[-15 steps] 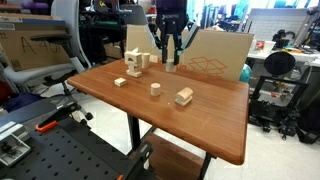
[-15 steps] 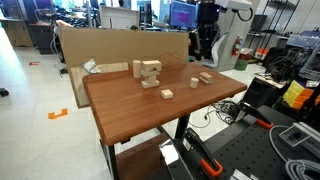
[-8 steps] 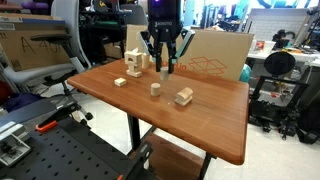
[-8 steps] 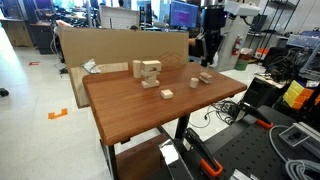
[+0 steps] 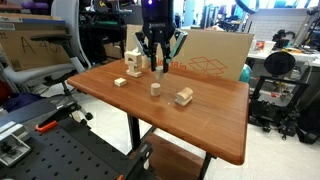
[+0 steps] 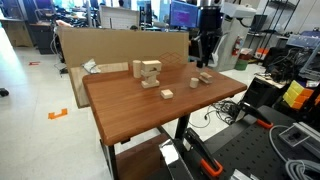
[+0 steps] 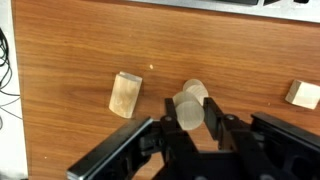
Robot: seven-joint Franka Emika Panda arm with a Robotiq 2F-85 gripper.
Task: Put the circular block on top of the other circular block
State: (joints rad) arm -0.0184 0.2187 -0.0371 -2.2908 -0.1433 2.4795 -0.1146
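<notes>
My gripper moves down next, edging right in the wrist view, to release the circular block on the standing cylinder's top (image 5: 155,85) (image 7: 197,88), since that lies below it, toward that side.
My gripper (image 5: 157,67) hangs above the middle of the wooden table (image 5: 220,125), shut on the circular block (image 7: 187,113), a pale wooden cylinder between the fingertips. The other circular block (image 5: 155,89) stands upright on the table just below the gripper. In the wrist view it (image 7: 198,91) shows partly behind the held block, a little offset to the upper right. In an exterior view the gripper (image 6: 203,61) is above and slightly behind this cylinder (image 6: 195,82).
A rectangular wooden block (image 5: 184,96) lies next to the standing cylinder and shows in the wrist view (image 7: 125,94). A small flat block (image 5: 120,82) and an arch-like block pile (image 5: 134,63) are near the table's far side. A cardboard sheet (image 5: 215,55) stands behind the table.
The gripper has moved with the circular block a little sideways and down, and hangs over the standing cylinder. The blocks on the table have not moved.
</notes>
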